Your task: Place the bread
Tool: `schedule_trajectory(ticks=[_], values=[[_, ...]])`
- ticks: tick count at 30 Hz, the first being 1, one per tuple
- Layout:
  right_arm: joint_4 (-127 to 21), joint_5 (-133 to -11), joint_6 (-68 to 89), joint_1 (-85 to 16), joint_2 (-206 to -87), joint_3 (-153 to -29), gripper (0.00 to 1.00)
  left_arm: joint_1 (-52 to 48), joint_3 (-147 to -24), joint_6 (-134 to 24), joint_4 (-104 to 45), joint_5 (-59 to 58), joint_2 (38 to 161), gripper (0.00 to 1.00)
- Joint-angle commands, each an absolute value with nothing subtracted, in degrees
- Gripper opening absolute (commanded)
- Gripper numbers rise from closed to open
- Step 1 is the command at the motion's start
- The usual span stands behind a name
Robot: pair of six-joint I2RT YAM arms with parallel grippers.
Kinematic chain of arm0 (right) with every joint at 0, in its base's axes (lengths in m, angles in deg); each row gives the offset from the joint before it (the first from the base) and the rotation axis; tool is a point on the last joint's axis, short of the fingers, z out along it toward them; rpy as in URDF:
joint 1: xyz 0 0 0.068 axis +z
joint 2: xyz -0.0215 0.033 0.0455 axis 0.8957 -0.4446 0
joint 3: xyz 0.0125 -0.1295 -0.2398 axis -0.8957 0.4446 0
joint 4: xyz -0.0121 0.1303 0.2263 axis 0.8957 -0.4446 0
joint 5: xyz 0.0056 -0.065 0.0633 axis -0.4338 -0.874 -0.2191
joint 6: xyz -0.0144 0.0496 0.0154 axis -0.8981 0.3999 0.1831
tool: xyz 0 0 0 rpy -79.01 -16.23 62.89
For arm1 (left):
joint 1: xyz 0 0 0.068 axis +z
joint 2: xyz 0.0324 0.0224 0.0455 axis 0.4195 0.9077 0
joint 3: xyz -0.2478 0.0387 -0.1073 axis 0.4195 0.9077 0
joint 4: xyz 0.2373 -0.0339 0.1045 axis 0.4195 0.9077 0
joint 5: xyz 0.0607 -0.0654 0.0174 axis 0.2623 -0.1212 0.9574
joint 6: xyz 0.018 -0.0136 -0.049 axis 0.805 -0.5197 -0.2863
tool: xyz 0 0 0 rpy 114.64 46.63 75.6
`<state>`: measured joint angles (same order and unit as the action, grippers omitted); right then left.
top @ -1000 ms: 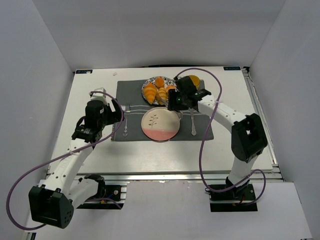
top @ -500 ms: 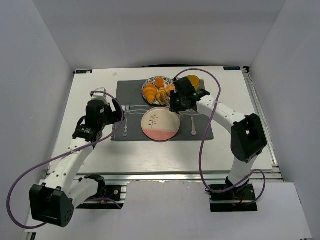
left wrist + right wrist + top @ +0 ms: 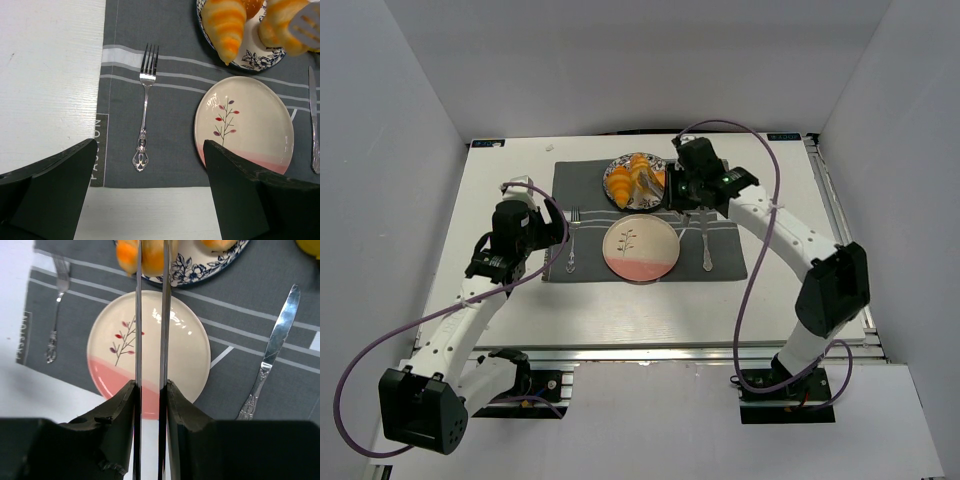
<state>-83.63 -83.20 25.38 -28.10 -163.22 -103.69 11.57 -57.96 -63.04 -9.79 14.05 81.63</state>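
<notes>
The pink-and-cream plate is empty, so the bread [image 3: 151, 255] goes back over the plate's middle [image 3: 150, 354] in my right gripper next, then down, and the tongs release.
My right gripper [image 3: 684, 190] [image 3: 150, 390] is shut on a pair of metal tongs [image 3: 138, 330]. The tong blades reach over the pink-and-cream plate [image 3: 640, 250] [image 3: 190, 350] to the blue floral plate [image 3: 611, 182] [image 3: 200, 271]. Their tips stand on either side of the bread [image 3: 151, 255] [image 3: 280, 25], a golden ridged roll; a slotted tong tip [image 3: 306, 26] lies against it. I cannot tell whether it is lifted. A larger striped croissant [image 3: 226, 25] lies beside it. My left gripper [image 3: 542, 238] [image 3: 150, 200] is open and empty over the mat's near left edge.
A grey striped placemat [image 3: 588, 185] holds both plates. A fork [image 3: 573, 242] [image 3: 144, 110] lies left of the pink plate and a knife [image 3: 706, 248] [image 3: 272, 350] to its right. Other orange buns lie on the blue plate [image 3: 250, 62].
My right arm has moved up, and the tongs' tips are still at the blue plate around a roll. The left arm has not moved.
</notes>
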Motion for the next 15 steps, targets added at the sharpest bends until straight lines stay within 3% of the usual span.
schedule_trajectory(ticks=[1, 15], values=[[-84.6, -82.5, 24.3, -27.7, -157.1, -105.8, 0.18, 11.7, -57.8, -63.5, -10.9, 13.1, 81.5, 0.98], [-81.9, -81.4, 18.8, -19.6, -138.2, -83.0, 0.18, 11.7, -58.5, -63.2, -11.6, 13.2, 83.6, 0.98]])
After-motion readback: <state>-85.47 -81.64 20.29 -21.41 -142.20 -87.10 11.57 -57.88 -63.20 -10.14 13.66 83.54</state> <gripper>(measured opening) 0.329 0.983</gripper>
